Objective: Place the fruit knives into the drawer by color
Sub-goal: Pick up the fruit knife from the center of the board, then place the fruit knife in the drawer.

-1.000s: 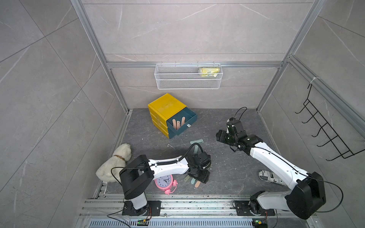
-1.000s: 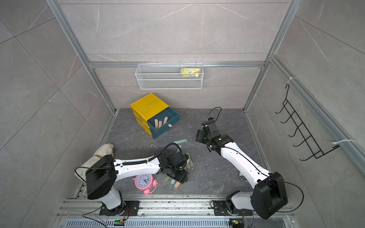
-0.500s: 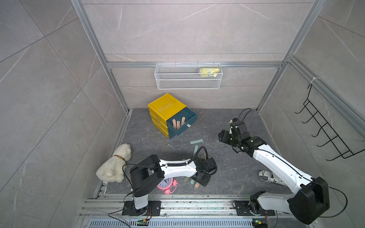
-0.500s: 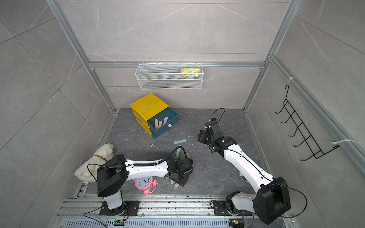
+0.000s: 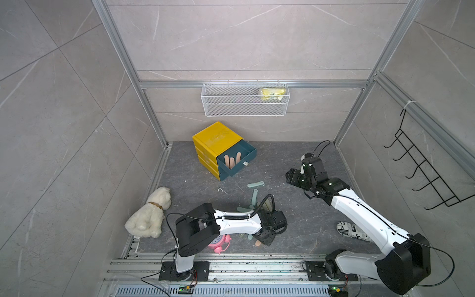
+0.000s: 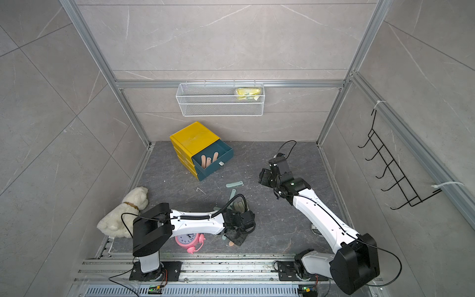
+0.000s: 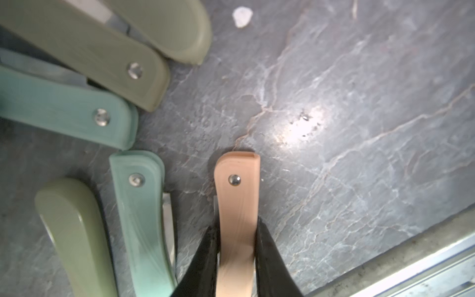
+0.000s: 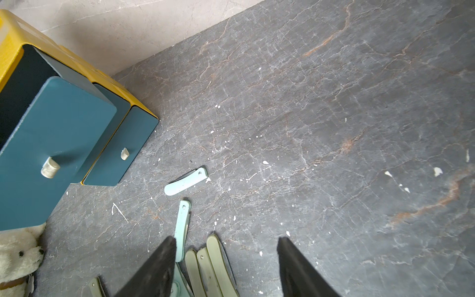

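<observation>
My left gripper should next move the peach-handled fruit knife up and outward over the open top blue drawer [image 5: 248,151] and release it, as peach knives are already inside.
My left gripper [image 7: 236,246] is shut on a peach-handled fruit knife [image 7: 237,203] that lies on the dark floor near the front rail. In both top views the same gripper [image 5: 266,235] [image 6: 237,235] sits low over it. Beside it lie mint knives [image 7: 144,218] and olive knives [image 7: 77,231]. Two more mint knives [image 5: 255,184] [image 8: 185,181] lie further back. The yellow cabinet's top blue drawer [image 5: 248,151] [image 6: 226,151] stands open with peach knives inside. My right gripper [image 5: 293,177] [image 8: 227,254] hovers open and empty, right of the knives.
A plush dog [image 5: 150,216] lies at the left. A pink alarm clock [image 5: 218,241] stands under the left arm. A patterned object [image 5: 352,230] lies at the right. On the walls hang a wire basket [image 5: 245,102] and a hook rack [image 5: 424,174].
My left jaws have closed onto the peach knife, and that arm has reached lower and nearer the front. The right arm has shifted only slightly to the right.
</observation>
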Robot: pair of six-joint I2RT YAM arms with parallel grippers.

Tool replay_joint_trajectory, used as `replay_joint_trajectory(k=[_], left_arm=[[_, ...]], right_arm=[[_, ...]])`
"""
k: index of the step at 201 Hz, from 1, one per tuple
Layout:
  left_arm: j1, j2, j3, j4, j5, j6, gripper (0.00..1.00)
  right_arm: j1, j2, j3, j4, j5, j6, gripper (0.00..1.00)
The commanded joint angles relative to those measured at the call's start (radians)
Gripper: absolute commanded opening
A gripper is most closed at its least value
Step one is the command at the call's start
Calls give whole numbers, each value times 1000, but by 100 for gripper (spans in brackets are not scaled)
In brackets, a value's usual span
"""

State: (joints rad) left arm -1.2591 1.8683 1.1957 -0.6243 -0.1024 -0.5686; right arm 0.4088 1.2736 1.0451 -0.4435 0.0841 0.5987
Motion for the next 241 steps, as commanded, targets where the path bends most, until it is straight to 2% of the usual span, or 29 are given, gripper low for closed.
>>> replay_joint_trajectory(k=[1, 48, 76, 118, 165, 181, 204, 232, 241], left_arm=[[0, -2, 5, -63, -42, 4, 20], [1, -67, 75, -107, -117, 23, 19], [7, -115, 164, -164, -188, 59, 17], [62, -245, 283, -220, -300, 118, 18], [220, -331, 434, -215, -390, 236, 17], [303, -335, 484, -195, -405, 276, 17], [429, -323, 536, -149, -375, 303, 17], [530, -253, 614, -116, -375, 344, 17], [562, -221, 649, -122, -333, 351, 17]], right_arm=[[-4, -15, 1, 3, -7, -14, 65], [-5, -13, -3, 2, -8, -10, 65], [-5, -10, 1, 2, -10, -6, 65], [-7, -5, 10, 3, -20, 0, 65], [-8, 4, 9, 12, -29, 11, 65], [-7, 9, 9, 18, -37, 15, 65], [-6, 18, 13, 19, -45, 16, 65], [-6, 24, 12, 22, -52, 20, 64], [-5, 26, 13, 25, -55, 21, 64]])
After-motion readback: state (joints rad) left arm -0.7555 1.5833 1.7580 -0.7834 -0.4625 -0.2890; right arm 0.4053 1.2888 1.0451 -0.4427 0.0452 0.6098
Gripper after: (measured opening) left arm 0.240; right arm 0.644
